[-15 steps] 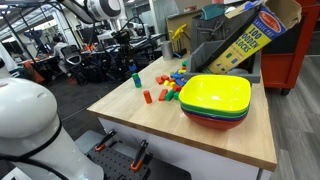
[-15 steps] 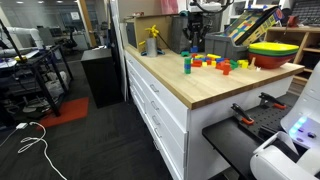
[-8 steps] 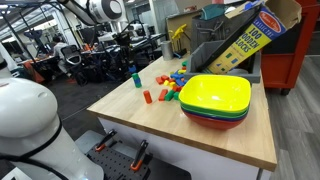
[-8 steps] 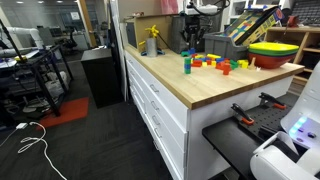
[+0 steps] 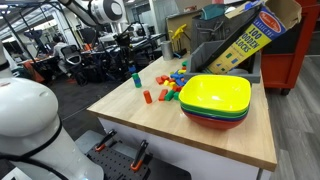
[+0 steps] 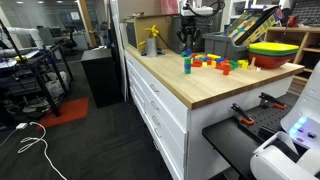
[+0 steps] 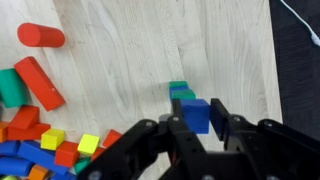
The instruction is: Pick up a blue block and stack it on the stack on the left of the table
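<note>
Next, my gripper shifts over the top of the dark-green stack [image 7: 180, 91], which stands below it, and lowers to release, since the stack's edge peeks past the block.
My gripper [image 7: 196, 128] is shut on a small blue block [image 7: 196, 112] and holds it in the air. Just beyond it in the wrist view stands the dark-green stack [image 7: 180, 91] on the light wood table [image 7: 150, 45]. In both exterior views the stack [image 5: 134, 76] [image 6: 186, 62] stands upright on the left side of the table, apart from the block pile. My gripper [image 6: 187, 38] hangs above the stack; in an exterior view it [image 5: 128, 42] is dark against the background, and the block in it shows as a small spot of blue.
A pile of red, orange, yellow and blue blocks [image 5: 172, 86] [image 6: 215, 63] [image 7: 35, 140] lies beside the stack. A red cylinder [image 7: 40, 36] lies apart. Stacked yellow, green and red bowls [image 5: 215, 100] [image 6: 275, 50] stand on the table [image 5: 140, 125]. A tilted yellow block box [image 5: 250, 40] stands behind.
My gripper has moved a little sideways with the blue block, closer to a place over the green stack. The blocks on the table have not moved.
</note>
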Controlling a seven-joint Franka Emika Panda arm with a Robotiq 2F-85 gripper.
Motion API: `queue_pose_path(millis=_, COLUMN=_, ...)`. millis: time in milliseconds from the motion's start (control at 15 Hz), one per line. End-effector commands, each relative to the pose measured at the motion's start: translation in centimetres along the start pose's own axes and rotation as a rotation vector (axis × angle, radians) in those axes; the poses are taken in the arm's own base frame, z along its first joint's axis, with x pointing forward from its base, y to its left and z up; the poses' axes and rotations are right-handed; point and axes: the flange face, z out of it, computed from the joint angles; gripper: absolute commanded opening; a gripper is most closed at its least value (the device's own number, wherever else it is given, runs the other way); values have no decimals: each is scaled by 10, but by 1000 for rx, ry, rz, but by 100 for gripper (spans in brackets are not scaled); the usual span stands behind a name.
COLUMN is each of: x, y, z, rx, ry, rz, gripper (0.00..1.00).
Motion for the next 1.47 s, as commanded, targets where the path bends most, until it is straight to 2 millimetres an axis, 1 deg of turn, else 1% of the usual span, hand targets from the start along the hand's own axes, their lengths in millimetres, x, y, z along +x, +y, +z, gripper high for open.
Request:
queue_pose_path(millis=0, x=11, y=-1, z=5, rx=2, ry=-25, rz=10, gripper=8)
queue_pose_path(millis=267, x=17, y=3, z=14, rx=2, ry=-42, rz=10, gripper=8)
queue_pose_path(millis=467, x=21, y=7, z=16, rx=3, ry=-50, rz=17, gripper=8)
queue_pose_path(millis=667, x=22, y=9, z=14, rx=14, ry=-53, rz=25, gripper=8)
queue_pose_path(millis=1000, x=22, y=4, z=1, rx=25, ry=-42, rz=23, gripper=8)
queue_pose_path(millis=1400, x=21, y=11, z=8, rx=-15, ry=-88, rz=39, gripper=8)
